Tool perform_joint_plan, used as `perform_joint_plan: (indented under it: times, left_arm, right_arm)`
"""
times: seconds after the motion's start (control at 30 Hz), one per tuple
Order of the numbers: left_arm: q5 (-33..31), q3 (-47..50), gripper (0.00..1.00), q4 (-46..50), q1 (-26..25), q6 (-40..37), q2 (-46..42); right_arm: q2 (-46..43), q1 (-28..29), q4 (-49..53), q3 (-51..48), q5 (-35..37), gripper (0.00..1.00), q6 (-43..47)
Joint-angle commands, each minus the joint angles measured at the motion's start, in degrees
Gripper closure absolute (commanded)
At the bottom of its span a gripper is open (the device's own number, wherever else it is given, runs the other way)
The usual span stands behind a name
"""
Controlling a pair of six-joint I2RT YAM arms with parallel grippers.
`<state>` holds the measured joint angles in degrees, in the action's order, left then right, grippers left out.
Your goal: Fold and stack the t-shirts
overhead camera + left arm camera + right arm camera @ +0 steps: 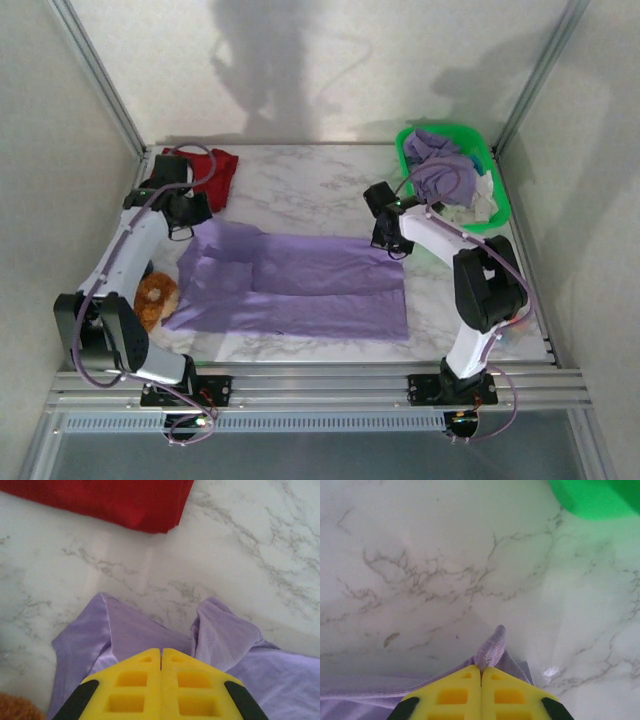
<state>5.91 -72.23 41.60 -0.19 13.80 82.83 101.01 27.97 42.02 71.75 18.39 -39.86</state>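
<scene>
The nub of the shirt's hem will next go back in my right gripper to near the shirt's lengthwise crease. The far piece of cloth will fold over before I release the hem.
A lavender t-shirt (290,285) lies spread across the middle of the marble table, its left part folded over itself. My left gripper (195,215) is at the shirt's far left corner; its yellow fingers (161,652) are shut, with lavender cloth (220,630) bunched up around the tips. My right gripper (388,245) is at the far right corner, shut (481,669) on a small nub of the shirt's hem (491,650). A dark red t-shirt (210,170) (125,502) lies folded at the far left. More clothes, one lavender and others white and blue (440,170), are heaped in the basket.
A green plastic basket (455,135) (592,497) stands at the far right, close behind my right gripper. A brown fuzzy toy (155,295) (17,707) sits by the shirt's left edge beside the left arm. Metal frame posts and walls ring the table.
</scene>
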Motion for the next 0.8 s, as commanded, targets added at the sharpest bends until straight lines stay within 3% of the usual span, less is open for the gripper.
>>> perform_joint_plan:
  times: [0.0,0.33,0.77]
  left_arm:
    - [-2.7,3.1,1.00,3.8,1.1,1.0,-3.3]
    - [-3.2,9.6,1.00,6.6,1.4,2.1,-9.2]
    - [-4.0,15.8,1.00,9.6,1.5,7.2,-16.5]
  right_arm:
    - [-3.2,1.5,2.1,-2.1,1.7,1.00,-1.5]
    - [-4.9,5.6,6.4,-5.8,7.7,1.00,-6.2]
    - [-5.4,9.8,8.7,-10.2,8.4,1.00,-11.5]
